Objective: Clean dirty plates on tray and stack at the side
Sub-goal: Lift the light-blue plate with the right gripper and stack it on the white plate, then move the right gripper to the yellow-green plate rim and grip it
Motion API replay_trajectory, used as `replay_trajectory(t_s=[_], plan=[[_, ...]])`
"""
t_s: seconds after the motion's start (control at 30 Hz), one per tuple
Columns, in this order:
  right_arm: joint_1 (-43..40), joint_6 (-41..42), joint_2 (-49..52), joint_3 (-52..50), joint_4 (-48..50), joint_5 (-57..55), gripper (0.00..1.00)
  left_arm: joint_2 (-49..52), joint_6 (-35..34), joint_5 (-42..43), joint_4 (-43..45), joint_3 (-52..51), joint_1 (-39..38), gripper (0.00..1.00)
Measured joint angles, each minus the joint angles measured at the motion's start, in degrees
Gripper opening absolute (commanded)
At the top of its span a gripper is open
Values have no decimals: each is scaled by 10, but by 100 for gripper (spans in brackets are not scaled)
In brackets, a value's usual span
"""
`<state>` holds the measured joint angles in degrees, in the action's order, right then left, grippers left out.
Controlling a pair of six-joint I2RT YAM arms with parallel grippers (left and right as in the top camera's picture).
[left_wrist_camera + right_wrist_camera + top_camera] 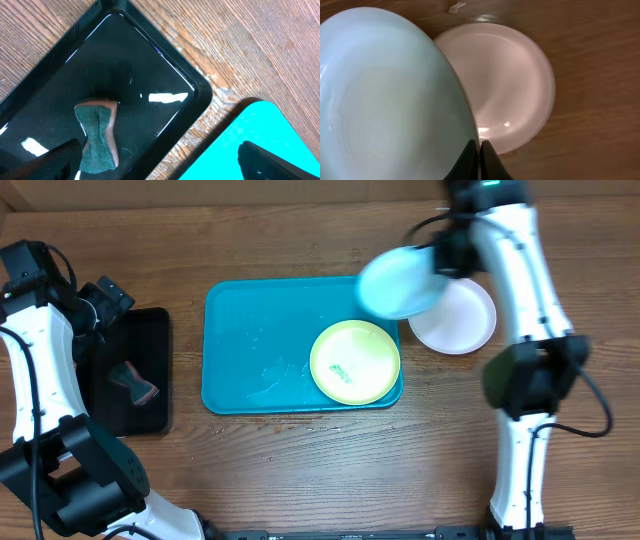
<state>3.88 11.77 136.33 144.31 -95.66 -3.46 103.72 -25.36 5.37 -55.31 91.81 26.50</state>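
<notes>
I need to move my right gripper to the right in the overhead view, then down, and release its plate on the white plate (458,318) (510,95), because the plate it is holding sticks out over the tray.
My right gripper (447,256) is shut on the rim of the pale cyan plate (398,282) and holds it tilted in the air over the tray's far right corner; in the right wrist view its fingers (480,150) pinch the plate (385,95). The white plate (458,318) lies on the table right of the tray, below the held plate (510,95). The yellow-green plate (355,361) with a small teal smear sits on the turquoise tray (250,340) at its right end. My left gripper (160,160) is open above the black tray's corner.
A small black tray (130,370) lies at the left with a green-and-tan sponge (135,380) in it, also in the left wrist view (97,132). The turquoise tray's corner shows there too (240,145). Wet streaks lie on the turquoise tray.
</notes>
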Motion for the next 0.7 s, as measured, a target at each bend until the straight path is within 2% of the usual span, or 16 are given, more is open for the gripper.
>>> replay_trajectory(t_s=[0.17, 0.3, 0.63, 0.7], plan=[[-108, 0, 0, -26, -13, 28, 4, 0, 0, 0, 0, 0, 0, 100], [-152, 0, 0, -59, -14, 39, 4, 0, 0, -1, -1, 0, 0, 100], [-153, -25, 0, -83, -15, 59, 4, 0, 0, -9, -3, 0, 0, 100], [-146, -26, 0, -83, -14, 61, 10, 0, 0, -9, -3, 0, 0, 100]])
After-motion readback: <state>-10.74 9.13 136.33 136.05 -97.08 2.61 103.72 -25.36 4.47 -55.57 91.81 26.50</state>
